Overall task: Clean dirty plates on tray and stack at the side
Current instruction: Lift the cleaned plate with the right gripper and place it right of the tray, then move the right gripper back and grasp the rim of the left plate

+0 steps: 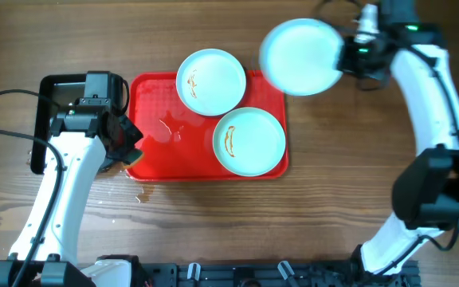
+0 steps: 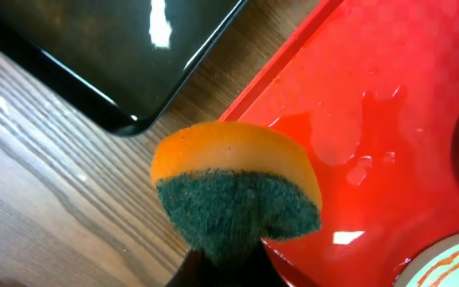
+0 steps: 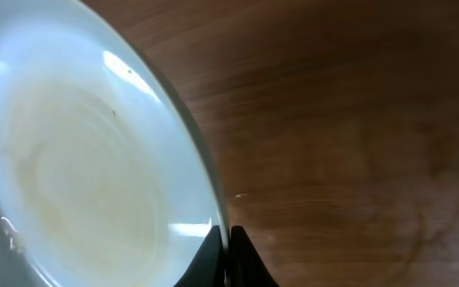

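The bare wood beside the tray is lower and further back, so my right gripper needs to draw back next, lower the plate clear of the tray and release it.
The red tray [image 1: 162,155] lies mid-table with wet patches on its left half. Two pale plates sit on it: one at the back [image 1: 210,81] and one at the front right [image 1: 249,141], both with brown-orange smears. My right gripper [image 1: 346,56] is shut on the rim of a third plate [image 1: 300,56], held above the table right of the tray; its rim sits between the fingers [image 3: 228,239] in the right wrist view. My left gripper [image 1: 126,147] is shut on an orange-and-green sponge [image 2: 237,187] over the tray's left front edge.
A black metal pan [image 1: 58,96] lies on the wooden table left of the tray, behind my left arm; it also shows in the left wrist view [image 2: 110,56]. Water drops lie on the table in front of the tray [image 1: 138,195].
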Motion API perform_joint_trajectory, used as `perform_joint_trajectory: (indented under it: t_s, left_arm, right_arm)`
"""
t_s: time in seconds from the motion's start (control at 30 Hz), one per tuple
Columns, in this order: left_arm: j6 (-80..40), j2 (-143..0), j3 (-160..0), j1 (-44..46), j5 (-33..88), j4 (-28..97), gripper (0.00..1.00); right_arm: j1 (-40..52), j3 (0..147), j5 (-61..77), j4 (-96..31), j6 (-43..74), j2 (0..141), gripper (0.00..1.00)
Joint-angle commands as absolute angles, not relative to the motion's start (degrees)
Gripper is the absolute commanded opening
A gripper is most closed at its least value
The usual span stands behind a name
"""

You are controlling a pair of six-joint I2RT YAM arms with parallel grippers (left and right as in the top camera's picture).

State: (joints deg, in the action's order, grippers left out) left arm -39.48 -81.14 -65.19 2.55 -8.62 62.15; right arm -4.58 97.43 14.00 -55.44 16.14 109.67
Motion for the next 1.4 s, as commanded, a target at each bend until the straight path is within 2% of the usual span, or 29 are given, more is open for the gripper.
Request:
perform_joint_trajectory:
  t_s: [0.0,0.2,0.3,0.33,0.43,0.47,0.5,0.6,0.7,0.73,0.83,1.0,1.27,1.37]
  left_arm:
    - [-38.9,-81.4,-64.8,2.3,-8.4,61.5,0.04]
    - [-38.9,-81.4,-64.7,2.3,-8.3,61.0,0.04]
    - [-38.9,-81.4,-64.7,2.3,-8.3,61.1,0.04]
    - [-38.9,-81.4,-64.7,2.3,-8.4,61.1,0.04]
    - [-38.9,-81.4,-64.7,2.3,-8.4,60.8,0.04]
    - [-38.9,-81.4,-64.7,2.3,-8.4,60.5,0.04]
    - [-38.9,-81.4,-64.7,2.3,-8.3,60.4,0.04]
    - [-38.9,-81.4,-64.7,2.3,-8.3,60.2,0.04]
    - [-38.8,-81.4,-64.7,2.3,-8.3,60.2,0.04]
    - [-38.8,-81.4,-64.7,2.3,-8.3,60.0,0.04]
    - [-38.8,-81.4,-64.7,2.4,-8.0,58.9,0.04]
    - [-38.8,-81.4,-64.7,2.4,-4.7,57.2,0.04]
    - [-37.5,-81.4,-64.7,2.4,-4.5,57.6,0.04]
    - [-37.5,-81.4,-64.7,2.4,-4.5,57.4,0.04]
  right_arm:
    - [-10.8,92.4,18.4,-52.4,20.2,111.4,0.04]
    - [-13.4,84.2,5.7,-47.1,21.0,111.5,0.04]
    - [-13.4,81.0,5.2,-44.4,21.1,111.5,0.04]
    - [-13.4,80.9,6.4,-44.3,21.1,111.5,0.10]
    - [-13.3,81.7,17.0,-44.2,20.9,111.4,0.40]
    - [-13.3,82.2,21.3,-44.2,20.8,111.4,0.52]
    - [-13.1,82.8,25.5,-44.2,20.8,111.4,0.56]
    - [-12.2,85.6,35.7,-46.6,17.5,111.1,0.57]
    - [-9.5,89.8,37.6,-49.3,14.3,111.0,0.59]
    - [-7.9,91.6,37.5,-50.3,12.3,111.0,0.66]
    - [-0.9,97.5,30.3,-53.6,10.2,111.0,1.00]
    - [12.1,106.4,12.6,-57.2,5.3,112.3,1.00]
    - [19.2,107.5,8.5,-46.2,8.0,121.2,0.99]
    - [19.9,107.5,8.8,-42.7,10.8,125.5,0.91]
